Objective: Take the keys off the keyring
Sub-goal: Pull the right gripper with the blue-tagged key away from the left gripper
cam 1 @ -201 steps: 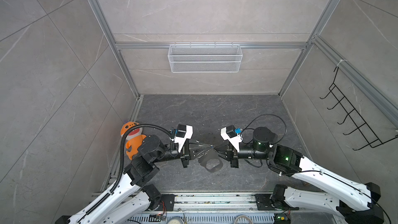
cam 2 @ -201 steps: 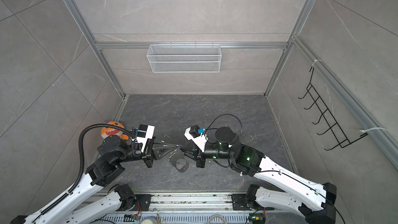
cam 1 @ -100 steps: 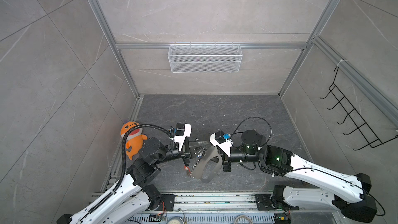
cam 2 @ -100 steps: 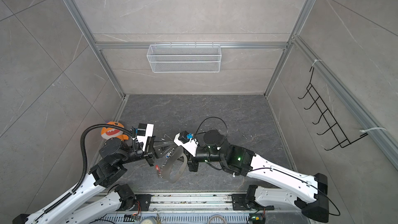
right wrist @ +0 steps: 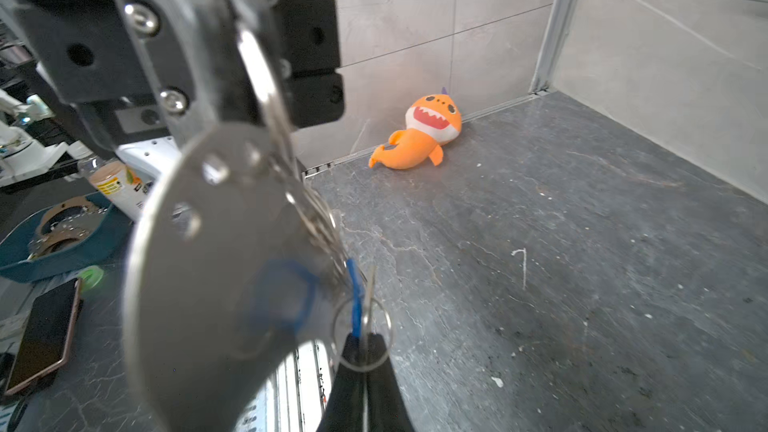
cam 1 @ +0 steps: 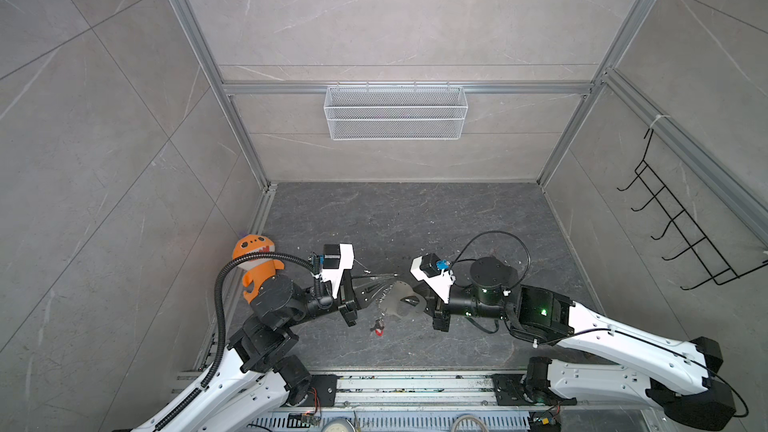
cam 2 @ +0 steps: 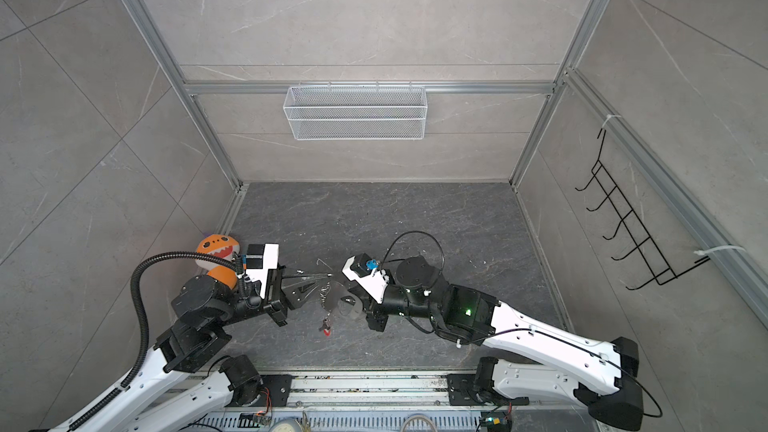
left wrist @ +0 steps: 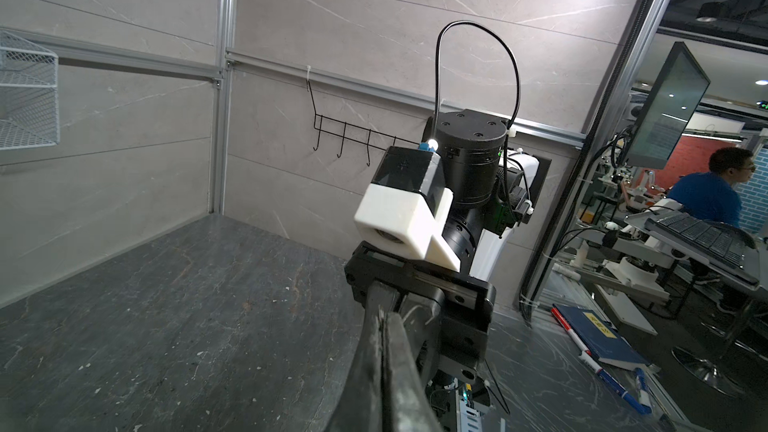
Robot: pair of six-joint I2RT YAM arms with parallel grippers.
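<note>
I need to move my right gripper away from the keyring's fob next and lower it to release the small silver ring on the floor, because the floor is below the gripper.
The keyring hangs in the air between my two grippers, above the floor near the front. Its flat grey oval fob looms large in the left part of the right wrist view, hanging from my shut left gripper. My right gripper is shut on the key with the blue tag, which carries a small ring. The key with the red-orange tag dangles below the fob on the chain.
An orange plush shark lies against the left wall. A white wire basket hangs on the back wall, and a black hook rack on the right wall.
The right arm swung in to the left, then drew back a little to the right. The fob swung low and has come back up; the red-tagged key now dangles below it.
</note>
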